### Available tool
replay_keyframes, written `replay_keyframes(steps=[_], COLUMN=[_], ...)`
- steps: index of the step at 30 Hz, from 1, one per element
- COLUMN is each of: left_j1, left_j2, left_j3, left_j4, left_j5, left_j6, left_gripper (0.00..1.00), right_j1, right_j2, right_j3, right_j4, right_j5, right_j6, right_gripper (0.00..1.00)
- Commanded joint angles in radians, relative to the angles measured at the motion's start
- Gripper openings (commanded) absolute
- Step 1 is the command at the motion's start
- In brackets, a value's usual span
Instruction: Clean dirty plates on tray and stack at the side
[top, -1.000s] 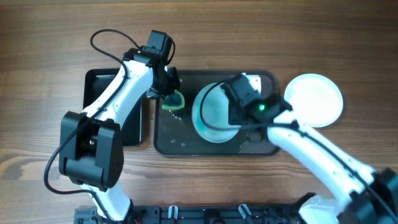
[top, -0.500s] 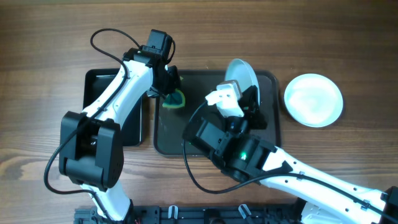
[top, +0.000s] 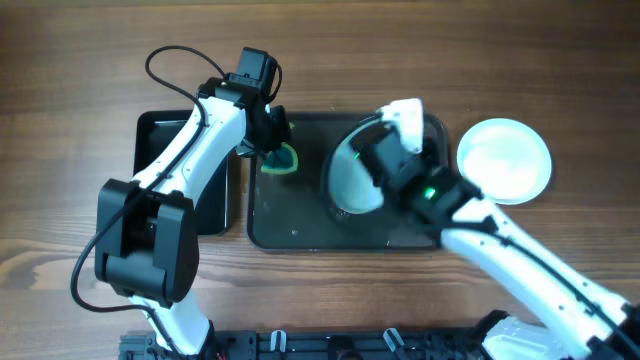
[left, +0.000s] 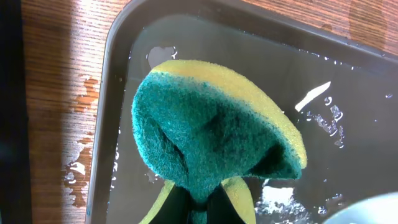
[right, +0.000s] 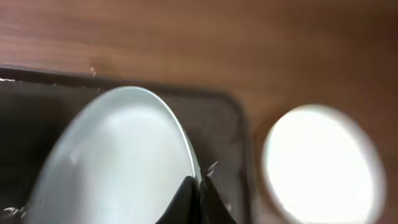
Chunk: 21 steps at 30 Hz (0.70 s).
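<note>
My right gripper will next lower the pale plate toward the sponge (left: 211, 143), left in the overhead view, and release it where the tray's bottom is open below.
My right gripper (right: 199, 193) is shut on the rim of a pale plate (right: 118, 158) and holds it tilted above the dark grey tray (top: 300, 225); overhead the plate (top: 348, 178) shows over the tray's middle. A clean white plate (top: 505, 160) lies on the table right of the tray, also in the right wrist view (right: 317, 162). My left gripper (left: 199, 208) is shut on a folded green and yellow sponge (left: 211, 143) held over the tray's wet far-left corner (left: 118, 43), seen overhead too (top: 280, 160). No third plate shows.
A smaller black tray (top: 160, 135) lies left of the grey tray, partly under my left arm. The wooden table (top: 500, 60) extends beyond both trays. Water drops dot the grey tray's floor (left: 336, 118).
My right arm swung over the tray with the plate, which tipped steeply on edge and has now come back to a shallower tilt above the tray. The left arm and sponge stayed put.
</note>
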Motion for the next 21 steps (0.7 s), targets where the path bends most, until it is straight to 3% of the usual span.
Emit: replay_keyframes(steps=[1,8,9,10,13,21], left_j1=[-0.005,-0.005,-0.005,-0.005,-0.005,-0.005], left_j2=[-0.023,-0.023,-0.023,-0.023,-0.023,-0.023], left_j3=[-0.002,-0.002,-0.002,-0.002,-0.002,-0.002], left_j4=[0.003,0.003,0.003,0.002,0.003,0.003], left_j5=[0.012,0.012,0.012,0.012,0.012,0.012], left_j6=[-0.009,-0.009,-0.008,-0.009,-0.009,-0.009], left_gripper=[0.04,0.04,0.04,0.04,0.04,0.04], right_j1=[-0.116,-0.169,-0.176,-0.187,-0.228,-0.303], right_j2=[0.092,0.254,0.255,0.256,0.273,0.472], right_j3=[-0.011,-0.025,-0.025,-0.025,-0.025,0.109], right_j4=[0.034,0.069,0.069,0.07,0.084,0.147], right_j5=[-0.359,-0.567,-0.605,-0.64,-0.726,-0.851], right_j6=[0.104,0.134,0.131,0.126,0.064,-0.163], right_gripper=[0.04,0.07,0.19,0.25,0.33,0.34])
